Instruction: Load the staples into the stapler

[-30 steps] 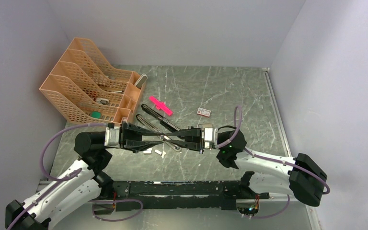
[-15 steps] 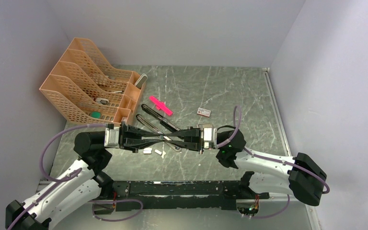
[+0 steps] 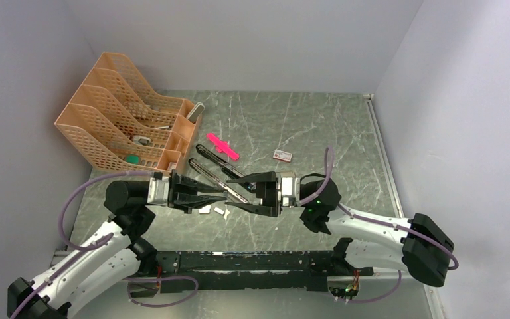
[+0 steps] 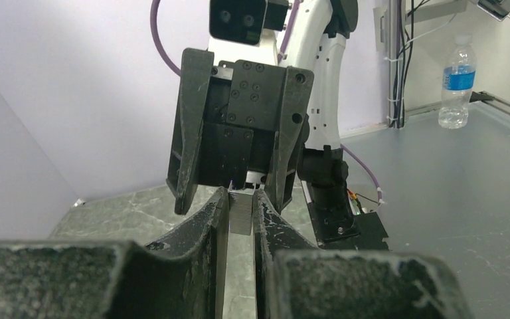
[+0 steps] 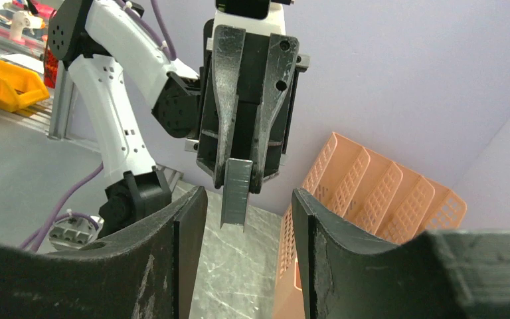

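Note:
Next, my left gripper turns fingers-down and lowers to release the strip (image 5: pixel 235 196) on bare tabletop beside the staple pieces, since that spot lies below it.
A short silvery strip of staples (image 4: pixel 240 216) hangs above the table, pinched between the fingertips of my left gripper (image 4: pixel 240 197), which is shut on it. In the right wrist view the same strip (image 5: pixel 235 196) pokes out between the spread fingers of my right gripper (image 5: pixel 248 199). That gripper is open and touches nothing. From above, the two grippers (image 3: pixel 226 197) (image 3: pixel 234 193) meet tip to tip over the near end of the black stapler (image 3: pixel 202 169). The stapler lies opened flat with its silver rail showing. Two more staple pieces (image 3: pixel 204 210) (image 3: pixel 223 212) lie on the table.
A small white box with red print (image 3: pixel 282 155) sits right of centre. A pink plastic piece (image 3: pixel 223 147) lies behind the stapler. An orange mesh file organiser (image 3: pixel 123 113) stands at the back left. Grey walls close the table on three sides.
My right gripper has opened and let go of the staple strip. The left gripper stays shut on the strip, at about the same spot.

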Robot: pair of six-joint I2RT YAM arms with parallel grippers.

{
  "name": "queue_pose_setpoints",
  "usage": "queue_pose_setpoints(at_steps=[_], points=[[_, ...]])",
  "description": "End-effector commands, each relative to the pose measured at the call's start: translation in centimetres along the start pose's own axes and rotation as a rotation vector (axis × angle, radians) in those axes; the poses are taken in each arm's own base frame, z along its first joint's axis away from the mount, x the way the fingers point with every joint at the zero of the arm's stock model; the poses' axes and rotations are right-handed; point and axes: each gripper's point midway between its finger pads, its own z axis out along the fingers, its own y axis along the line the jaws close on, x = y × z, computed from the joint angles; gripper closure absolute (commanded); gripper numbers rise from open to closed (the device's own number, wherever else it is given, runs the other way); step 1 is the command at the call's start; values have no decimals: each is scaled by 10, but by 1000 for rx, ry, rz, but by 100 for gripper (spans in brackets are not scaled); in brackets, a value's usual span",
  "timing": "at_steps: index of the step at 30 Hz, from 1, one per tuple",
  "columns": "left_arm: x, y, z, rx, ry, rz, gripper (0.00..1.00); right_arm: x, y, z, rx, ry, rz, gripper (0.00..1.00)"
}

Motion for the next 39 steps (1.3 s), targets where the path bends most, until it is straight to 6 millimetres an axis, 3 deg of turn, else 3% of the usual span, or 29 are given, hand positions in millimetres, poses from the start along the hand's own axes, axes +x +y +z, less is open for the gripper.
queue_pose_setpoints(at_steps=[1, 7, 10, 14, 19, 22, 26, 28, 31, 39], points=[[-8, 2, 1, 5, 29, 55, 93, -16, -4, -5, 36, -30, -38, 46], [-4, 17, -3, -68, 124, 100, 93, -28, -23, -30, 233, -51, -47, 45], [1, 22, -6, -85, 180, 116, 93, -32, -62, -60, 526, -50, 1, 43], [14, 30, -10, -96, 272, 108, 93, -11, -109, -109, 909, 125, 89, 24], [35, 46, -14, -132, 391, 80, 93, 40, -153, -178, 1292, 472, 227, 16], [47, 54, -17, -141, 457, 70, 93, 78, -158, -211, 1392, 657, 387, 12], [72, 61, -24, -145, 567, 29, 93, 120, -153, -237, 1412, 782, 580, 10], [90, 64, -30, -155, 641, 6, 93, 131, -151, -244, 1409, 787, 643, 10], [121, 56, -34, -137, 760, -35, 93, 133, -152, -253, 1416, 742, 690, 10], [217, 8, -49, 24, 1128, -103, 93, 105, -156, -255, 1413, 636, 628, 10]])
